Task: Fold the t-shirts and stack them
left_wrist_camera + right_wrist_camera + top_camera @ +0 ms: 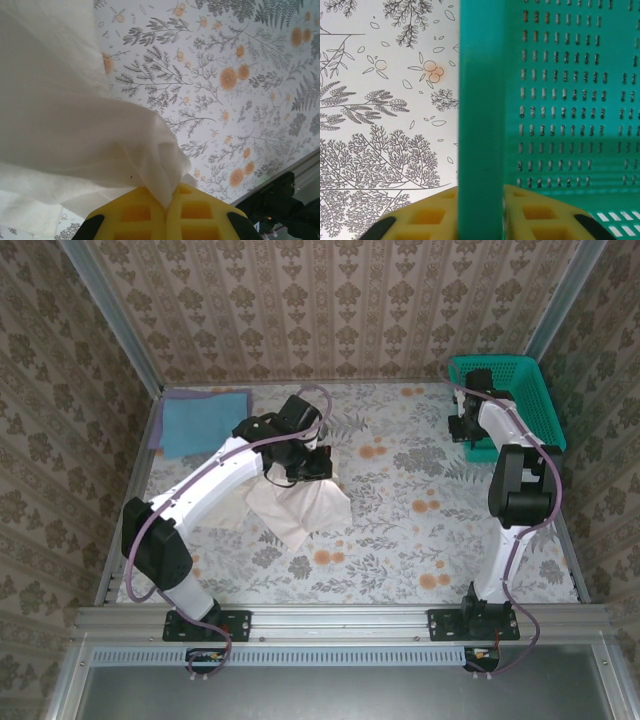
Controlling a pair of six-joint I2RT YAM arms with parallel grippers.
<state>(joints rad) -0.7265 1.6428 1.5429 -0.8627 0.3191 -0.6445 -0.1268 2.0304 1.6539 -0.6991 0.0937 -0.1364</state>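
My left gripper moves toward the teal basket [500, 362] next. It then releases the off-white t-shirt's pinched fold over the bare tabletop, clear on the gripper's basket side.
The off-white t-shirt [300, 510] hangs bunched from my left gripper [305, 465] over the middle left of the table. In the left wrist view my left gripper [172, 192] is shut on a pinched fold of the off-white t-shirt [75, 125], and the cloth drapes to the left. The light blue t-shirt [205, 423] lies flat at the far left corner. At the far right, my right gripper [465, 425] is at the near left wall of the teal basket [500, 362]. In the right wrist view my right gripper [480, 192] is shut on the upright basket rim [480, 100].
A floral cloth [420, 530] covers the table. Patterned walls with metal posts close in the back and both sides. A metal rail [340, 620] runs along the near edge, where both arm bases are bolted. The basket's mesh wall [560, 100] stands right of my right fingers.
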